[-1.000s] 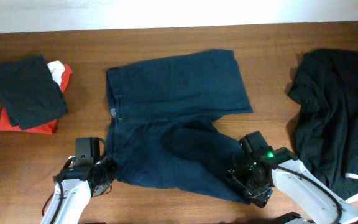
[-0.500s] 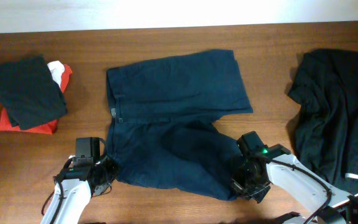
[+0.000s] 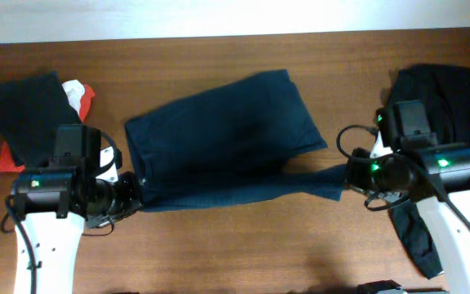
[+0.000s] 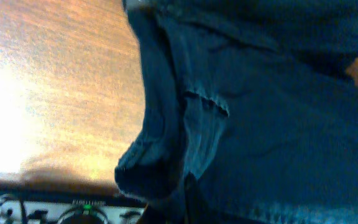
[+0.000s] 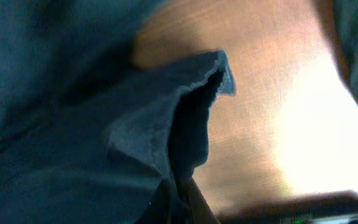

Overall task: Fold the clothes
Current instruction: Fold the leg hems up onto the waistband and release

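Observation:
I should move my left gripper down and well outward to set the near waistband corner on the far waistband corner and let it go, because the near edge of the shorts is already tight between both grippers.
The clothes are wide navy-blue shorts point(image 3: 219, 135) spread across the middle of the wooden table. Their near edge is stretched taut between my two grippers. My left gripper point(image 3: 137, 189) is shut on the waistband corner at the left end. In the left wrist view the bunched waistband point(image 4: 160, 155) runs down into that gripper point(image 4: 185, 190). My right gripper point(image 3: 348, 175) is shut on the leg hem at the right end. The right wrist view shows the hem point(image 5: 185, 93) gathered into that gripper point(image 5: 178, 193). A black garment point(image 3: 455, 98) lies at the far right, partly under my right arm.
A folded dark garment point(image 3: 27, 114) lies on red and white cloth point(image 3: 78, 96) at the back left. Bare wood point(image 3: 243, 245) runs along the front of the table. A pale wall edge point(image 3: 219, 16) borders the back.
My right gripper has shut on the leg hem and carried it right and back. The left arm moved up with the waistband. The near side of the shorts now hangs stretched in a long band.

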Available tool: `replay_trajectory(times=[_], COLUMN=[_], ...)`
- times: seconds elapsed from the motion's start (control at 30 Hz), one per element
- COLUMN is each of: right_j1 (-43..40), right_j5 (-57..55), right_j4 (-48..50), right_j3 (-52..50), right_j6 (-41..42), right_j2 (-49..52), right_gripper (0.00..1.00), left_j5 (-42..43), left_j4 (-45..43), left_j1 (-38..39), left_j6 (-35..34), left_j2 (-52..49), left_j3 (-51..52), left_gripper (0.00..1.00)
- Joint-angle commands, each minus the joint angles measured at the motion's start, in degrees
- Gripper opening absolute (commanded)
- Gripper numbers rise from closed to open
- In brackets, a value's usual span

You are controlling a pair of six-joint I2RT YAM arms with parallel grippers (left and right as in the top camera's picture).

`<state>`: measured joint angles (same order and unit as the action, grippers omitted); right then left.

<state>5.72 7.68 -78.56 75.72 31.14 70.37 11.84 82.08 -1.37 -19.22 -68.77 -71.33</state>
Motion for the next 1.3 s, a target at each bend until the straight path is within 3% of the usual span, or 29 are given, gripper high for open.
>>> replay_trajectory(times=[0.0, 0.13, 0.27, 0.43, 0.53, 0.57, 0.6, 0.63, 0.67, 0.77, 0.87, 0.9, 0.93, 1.07, 1.17, 1.27], right_j1=[-1.29, -1.25, -1.22, 1.38, 3.48, 3.74, 3.72, 3.72, 3.58, 2.95, 2.95, 2.99, 3.02, 2.89, 1.66, -2.25], right_j5=[-7.32, -7.23, -4.17, 0.13, 0.28, 0.31, 0.31, 0.28, 0.26, 0.33, 0.31, 1.29, 2.27, -0.81, -18.69, -21.22], right_j4=[7.45, 23.37, 39.23, 55.52, 63.82, 66.34, 70.18, 72.15, 73.94, 63.45, 52.06, 49.0, 47.19, 36.76, 26.43, 22.75], right_j3=[4.33, 4.33, 4.33, 4.33, 4.33, 4.33, 4.33, 4.33, 4.33, 4.33, 4.33, 4.33, 4.33, 4.22, 4.22, 4.22], right_j6=[-9.01, -12.94, -15.93, -18.1, -18.91, -18.88, -18.88, -18.88, -18.91, -18.91, -20.31, -21.79, -22.4, -25.07, -14.75, -10.64], right_j2=[-0.46, 5.86, 20.0, 32.17, 38.01, 39.74, 41.46, 41.72, 41.75, 41.77, 42.84, 44.83, 46.62, 49.66, 49.7, 49.57], right_gripper=[0.04, 0.04, 0.04, 0.04, 0.07, 0.11, 0.4, 0.81, 0.92, 0.81, 0.55, 0.52, 0.52, 0.49, 0.3, 0.27], left_j5=[-4.31, -9.01, -12.15, -13.38, -13.2, -13.16, -13.09, -12.5, -8.37, -2.19, -1.49, -1.64, -1.53, -1.46, 1.36, 5.57], left_j4=[-2.27, -12.37, -23.1, -34.93, -41.11, -43.23, -46.66, -49.05, -53.13, -52.35, -42.53, -34.58, -30.88, -29.88, -29.68, -29.73], left_j1=[-0.81, -4.15, -7.65, -7.98, -7.96, -7.8, -7.8, -7.8, -8.09, -9.6, -9.49, -8.9, -8.2, -7.74, -7.74, -7.74], left_j6=[3.04, -3.21, -13.66, -18.16, -19.41, -19.39, -19.37, -19.32, -16.48, -8.85, -8.72, -8.59, -7.78, -5.29, 0.98, 9.09], left_j2=[0.09, -5.07, -19.58, -34.4, -37.83, -38.66, -39.34, -39.32, -39.32, -38.6, -37.62, -38.32, -39.39, -40.11, -40.11, -40.19], left_j3=[-2.97, -2.97, -2.93, -2.93, -2.93, -2.93, -2.93, -2.93, -3.54, -11.52, -12.37, -11.8, -10.67, -6.75, -6.58, -6.58], left_gripper=[0.0, 0.0, 0.0, 0.0, 0.01, 0.07, 0.52, 0.68, 0.72, 0.78, 0.82, 0.85, 0.93, 0.97, 0.99, 0.99])
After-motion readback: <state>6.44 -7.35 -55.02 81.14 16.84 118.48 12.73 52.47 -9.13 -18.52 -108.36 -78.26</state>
